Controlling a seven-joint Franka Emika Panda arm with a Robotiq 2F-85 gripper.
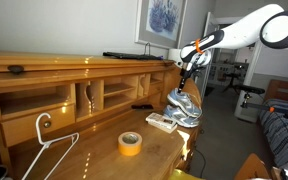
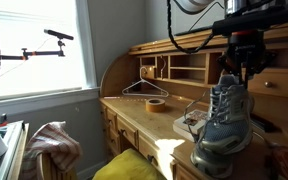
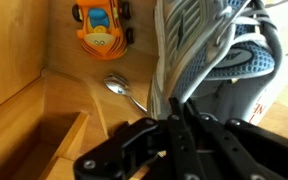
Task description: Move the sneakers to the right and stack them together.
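Observation:
I should move my gripper toward the tape roll, since the lower sneaker lies on that side, and let go of the upper sneaker's rim over the lower one.
Two silver-grey sneakers sit at the end of the wooden desk in both exterior views. The upper sneaker is tilted steeply, heel up, with its toe on the lower sneaker. My gripper is directly above the upper sneaker's heel. In the wrist view my fingers are pressed close together at the edge of the sneaker. They look shut on its collar, though the contact itself is partly hidden.
A yellow tape roll and a white hanger lie on the desk. A flat white item lies beside the sneakers. A toy car and a spoon lie below. The hutch cubbies stand behind.

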